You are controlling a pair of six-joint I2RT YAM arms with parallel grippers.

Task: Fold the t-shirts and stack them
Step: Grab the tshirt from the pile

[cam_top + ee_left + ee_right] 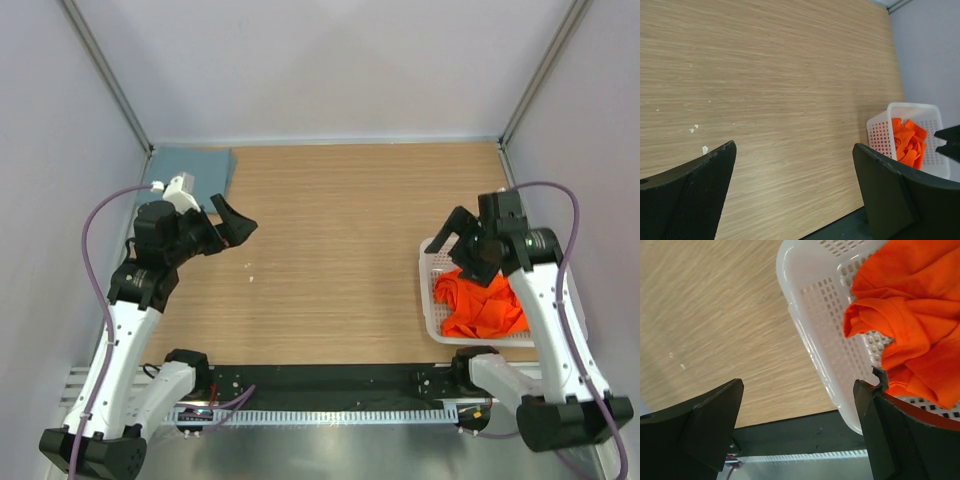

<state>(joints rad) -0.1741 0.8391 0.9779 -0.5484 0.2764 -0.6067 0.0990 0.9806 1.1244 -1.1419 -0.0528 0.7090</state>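
Observation:
My right gripper moves past the rim of the basket and down onto the orange t-shirt's folds next, since they lie below it and to its right in the wrist view.
A bright orange t-shirt (483, 305) lies crumpled in a white perforated basket (430, 262) at the right of the wooden table. A grey-blue t-shirt (192, 170) lies flat in the far left corner. My left gripper (238, 222) hangs open over the left of the table, just in front of the grey-blue shirt, with nothing in it. My right gripper (460, 248) is open above the basket's far left corner, holding nothing. In the right wrist view the gripper (797, 387) is over the basket's rim (815, 325), beside the orange t-shirt (910, 315). The left wrist view shows open fingers (715, 170) over bare wood.
Grey walls enclose the table (340, 250) on three sides. A black strip and metal rail (330, 385) run along the near edge between the arm bases. Small white crumbs (704, 149) lie on the wood left of centre. The basket (880, 132) sits by the right wall.

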